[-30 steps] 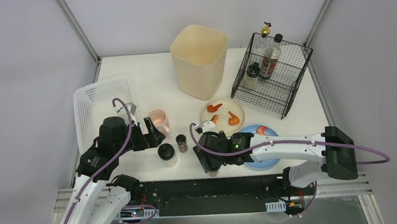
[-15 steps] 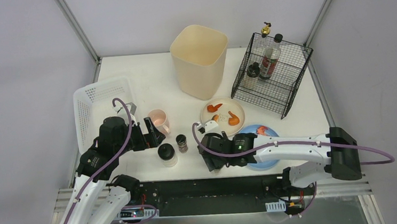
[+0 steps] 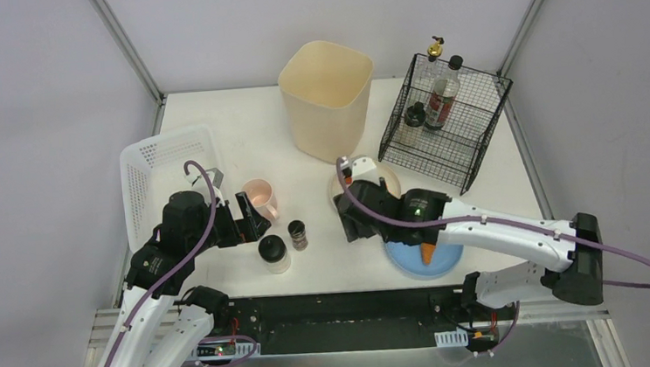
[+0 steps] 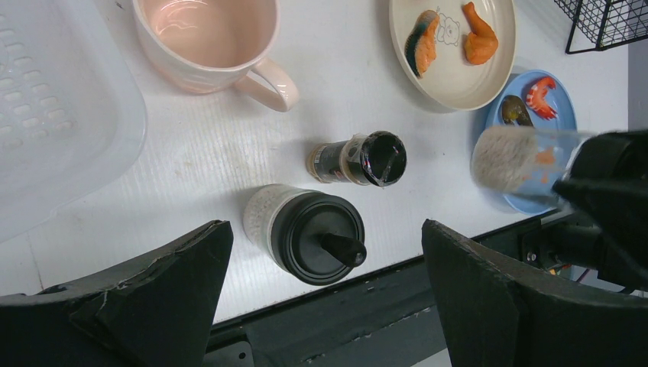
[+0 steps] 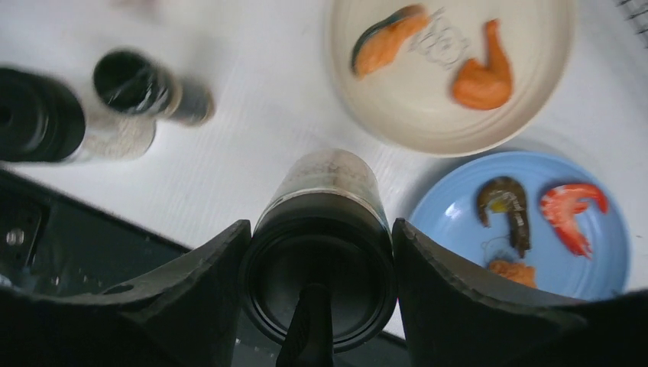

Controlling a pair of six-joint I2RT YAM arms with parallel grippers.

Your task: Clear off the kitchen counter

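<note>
I will move my right gripper outward, to the right in the top view, and let go of the grinder in the rack's front shelf (image 3: 437, 137), because the shelf is farther outward than the gripper.
The white kitchen counter (image 3: 238, 129) carries the task's things. My right gripper (image 3: 352, 218) is shut on a black-lidded grinder (image 5: 325, 191) and holds it above the counter, beside the cream plate (image 5: 458, 107) and the blue plate (image 5: 458, 222). The left wrist view shows this grinder (image 4: 508, 157) blurred. My left gripper (image 3: 250, 217) is open and empty, hovering over a second black-lidded grinder (image 4: 309, 233), which stands at the front edge (image 3: 274, 251). A small dark spice bottle (image 4: 358, 159) and a pink mug (image 4: 210, 38) stand close by.
A white perforated basket (image 3: 163, 174) lies at the left. A tall beige bin (image 3: 326, 96) stands at the back. A black wire rack (image 3: 448, 125) holding bottles is at the back right. Both plates hold food pieces.
My right gripper has lifted its grinder from near the front edge and carried it back and right, to beside the cream plate. The left arm has not moved.
</note>
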